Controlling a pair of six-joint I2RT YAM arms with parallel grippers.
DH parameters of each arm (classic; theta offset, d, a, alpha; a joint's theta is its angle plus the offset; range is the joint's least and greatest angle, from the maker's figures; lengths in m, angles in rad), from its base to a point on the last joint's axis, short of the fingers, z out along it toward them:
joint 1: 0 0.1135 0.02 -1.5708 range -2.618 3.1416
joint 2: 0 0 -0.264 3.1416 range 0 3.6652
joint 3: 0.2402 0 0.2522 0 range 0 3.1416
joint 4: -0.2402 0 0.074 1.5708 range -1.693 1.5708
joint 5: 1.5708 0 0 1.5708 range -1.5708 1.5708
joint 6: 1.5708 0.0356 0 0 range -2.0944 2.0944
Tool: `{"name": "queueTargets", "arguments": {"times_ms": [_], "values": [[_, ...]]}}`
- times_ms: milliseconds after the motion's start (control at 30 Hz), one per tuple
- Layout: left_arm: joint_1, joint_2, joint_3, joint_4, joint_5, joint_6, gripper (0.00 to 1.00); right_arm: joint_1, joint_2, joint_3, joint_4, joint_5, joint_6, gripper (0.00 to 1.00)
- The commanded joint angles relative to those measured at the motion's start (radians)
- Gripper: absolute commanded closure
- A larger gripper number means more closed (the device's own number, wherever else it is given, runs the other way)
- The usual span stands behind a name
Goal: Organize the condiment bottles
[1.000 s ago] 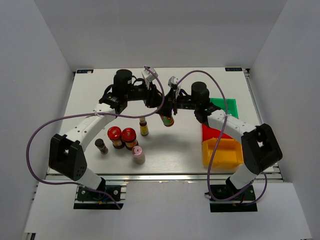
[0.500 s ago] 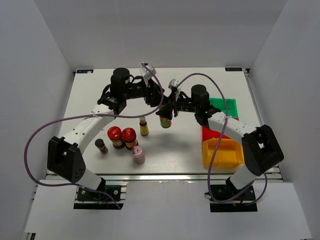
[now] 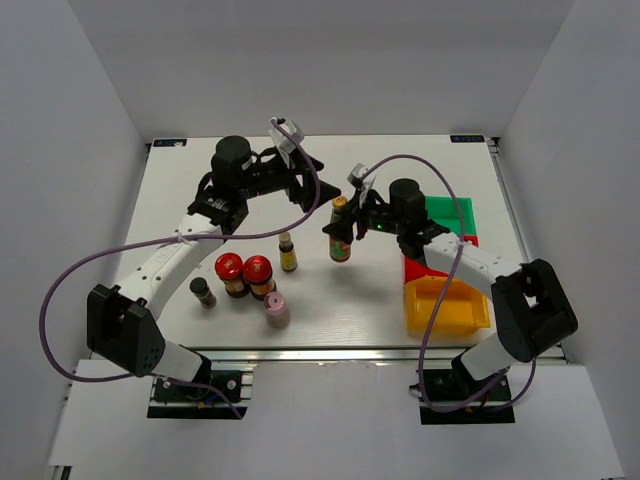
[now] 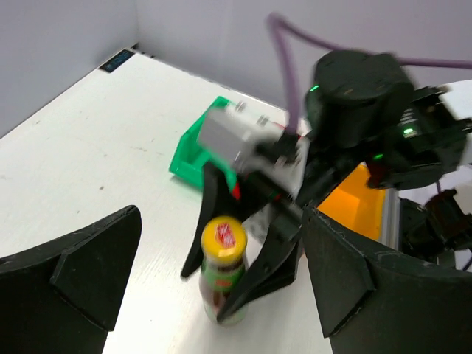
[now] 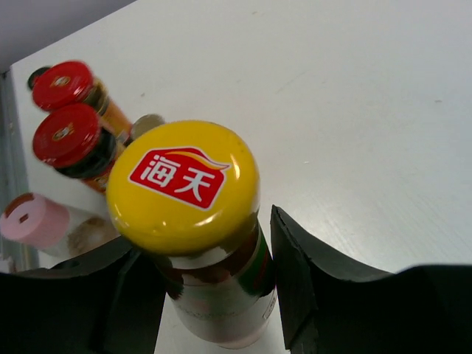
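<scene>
The green bin is open and has room. The yellow-capped bottle should next be lifted, turned outward and carried over that bin by my right gripper, then lowered inside.
The yellow-capped clear sauce bottle is upright at mid-table with my right gripper shut on its body. Its cap fills the right wrist view, with a black finger against each side. Whether its base touches the table I cannot tell. My left gripper hangs open behind and left of that bottle, holding nothing. The yellow-labelled brown bottle, two red-lidded jars, the thin dark bottle and the pink-capped bottle stand grouped at front left.
A green bin, a red bin and a yellow bin sit along the right side, behind the right arm. Purple cables loop over both arms. White walls close the table on three sides.
The left gripper opened, let go of the yellow-capped bottle and rose a little. The right gripper kept the bottle, which went from tilted to upright and shifted slightly right.
</scene>
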Motion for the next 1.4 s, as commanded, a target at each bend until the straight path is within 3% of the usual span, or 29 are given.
{"name": "queueTargets", "arguments": {"times_ms": [0, 367, 600, 800, 1167, 1367], "values": [[-0.003, -0.071, -0.039, -0.006, -0.113, -0.017, 0.02, -0.035, -0.099, 0.023, 0.131, 0.151, 0.025, 1.0], [-0.001, -0.257, -0.28, -0.009, -0.638, -0.103, 0.02, -0.372, -0.215, -0.019, 0.077, 0.296, -0.002, 0.98], [0.005, -0.268, -0.334, -0.038, -0.768, -0.108, 0.02, -0.504, -0.161, 0.015, 0.043, 0.287, -0.159, 0.98], [0.02, -0.235, -0.343, -0.04, -0.776, -0.126, 0.02, -0.653, -0.101, 0.02, 0.08, 0.171, -0.127, 0.98], [0.056, -0.186, -0.346, -0.043, -0.762, -0.14, 0.02, -0.672, -0.012, -0.088, 0.221, 0.152, -0.189, 0.96], [0.057, -0.189, -0.348, -0.043, -0.753, -0.14, 0.02, -0.672, 0.003, -0.186, 0.336, 0.178, -0.168, 0.84]]}}
